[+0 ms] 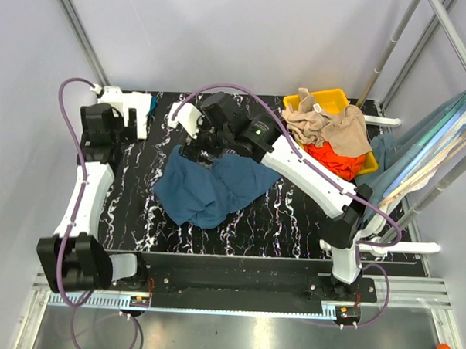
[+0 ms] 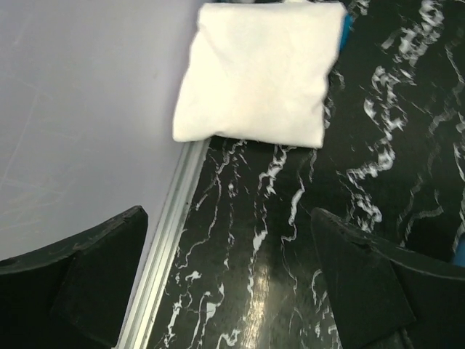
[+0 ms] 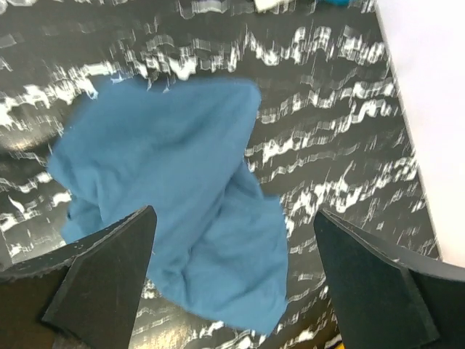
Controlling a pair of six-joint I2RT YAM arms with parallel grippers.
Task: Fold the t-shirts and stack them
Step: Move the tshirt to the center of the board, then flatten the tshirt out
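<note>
I will swing my left gripper back and to the right in the top view and lower onto the teal-blue t-shirt's near corner, as it lies uncovered beside bare table.
A dark teal-blue t-shirt (image 1: 209, 190) lies crumpled in the middle of the black marbled table (image 1: 293, 223). My right gripper (image 1: 197, 150) hovers open and empty over its far edge. In the right wrist view the shirt (image 3: 174, 167) fills the space below the gripper (image 3: 234, 214). A folded white t-shirt (image 1: 129, 106) lies at the back left corner. My left gripper (image 1: 111, 130) is open and empty just in front of it, over bare table by the left edge (image 2: 227, 218). The white t-shirt (image 2: 258, 73) shows ahead of it. Tan t-shirts (image 1: 332, 125) and a red-orange one (image 1: 336, 158) are heaped in a bin.
The yellow bin (image 1: 331, 96) stands at the back right. Pale blue and beige garments hang at the right edge. A small blue item (image 1: 152, 103) lies beside the white shirt. A metal rail (image 2: 163, 254) and wall bound the table's left side.
</note>
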